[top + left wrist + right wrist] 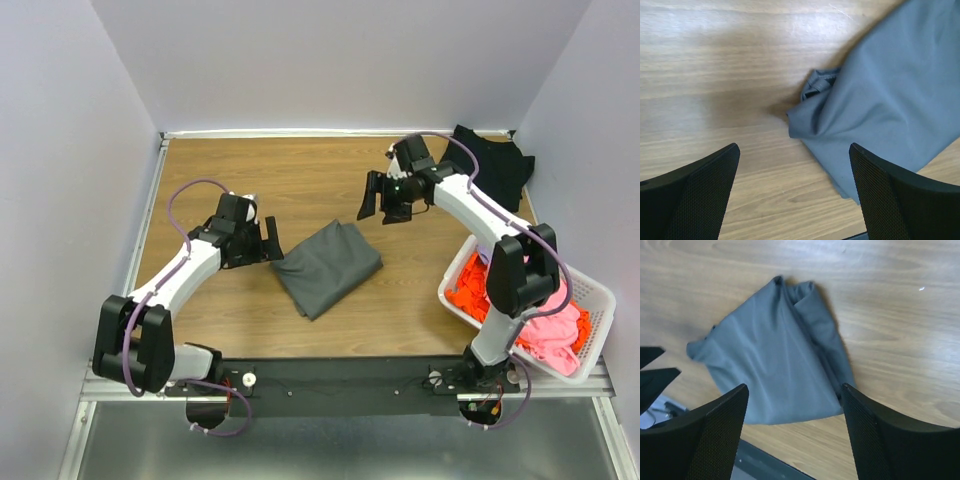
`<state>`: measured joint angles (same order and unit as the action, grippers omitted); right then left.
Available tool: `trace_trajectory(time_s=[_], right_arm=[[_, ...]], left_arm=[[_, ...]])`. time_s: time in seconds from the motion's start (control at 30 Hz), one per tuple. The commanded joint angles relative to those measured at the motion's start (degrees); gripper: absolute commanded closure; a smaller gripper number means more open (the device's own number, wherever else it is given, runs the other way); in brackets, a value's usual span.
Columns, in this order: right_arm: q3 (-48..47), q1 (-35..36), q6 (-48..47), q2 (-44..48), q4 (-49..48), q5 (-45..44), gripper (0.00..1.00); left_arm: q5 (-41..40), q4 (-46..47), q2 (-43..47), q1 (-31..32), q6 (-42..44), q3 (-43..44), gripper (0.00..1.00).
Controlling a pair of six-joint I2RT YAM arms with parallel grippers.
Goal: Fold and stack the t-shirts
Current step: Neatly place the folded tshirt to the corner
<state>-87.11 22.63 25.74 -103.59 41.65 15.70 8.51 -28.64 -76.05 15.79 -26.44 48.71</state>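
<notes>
My right gripper will move down and back next, onto the middle of the dark grey t-shirt's layered edge (363,241) (823,346), which is below the gripper and closer to my base.
A folded dark grey t-shirt (327,266) lies at the middle of the table; it also shows in the left wrist view (895,100) and the right wrist view (775,365). My left gripper (271,240) is open and empty just left of the shirt's corner. My right gripper (383,197) is open and empty, raised above the table up and right of the shirt. A black t-shirt (492,165) lies folded at the far right corner. An orange t-shirt (482,291) and a pink t-shirt (555,335) lie bunched in the basket.
A white slatted plastic basket (596,300) stands at the right near edge beside the right arm's base. White walls close the table on three sides. A black rail (340,375) runs along the near edge.
</notes>
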Motion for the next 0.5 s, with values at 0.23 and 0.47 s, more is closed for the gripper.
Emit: trace_trajectory(time_s=[0.23,0.47], right_arm=[[13.4,-1.9,-2.0,7.0,-8.2,12.1,0.14],[13.5,-4.4,-5.9,3.8,-8.8,17.2,0.14]], left_arm=[[5.7,6.0,3.1,3.1,-0.5,-6.4,0.03],[7.1,9.8,-0.1,3.5,-3.6,-7.5,0.02]])
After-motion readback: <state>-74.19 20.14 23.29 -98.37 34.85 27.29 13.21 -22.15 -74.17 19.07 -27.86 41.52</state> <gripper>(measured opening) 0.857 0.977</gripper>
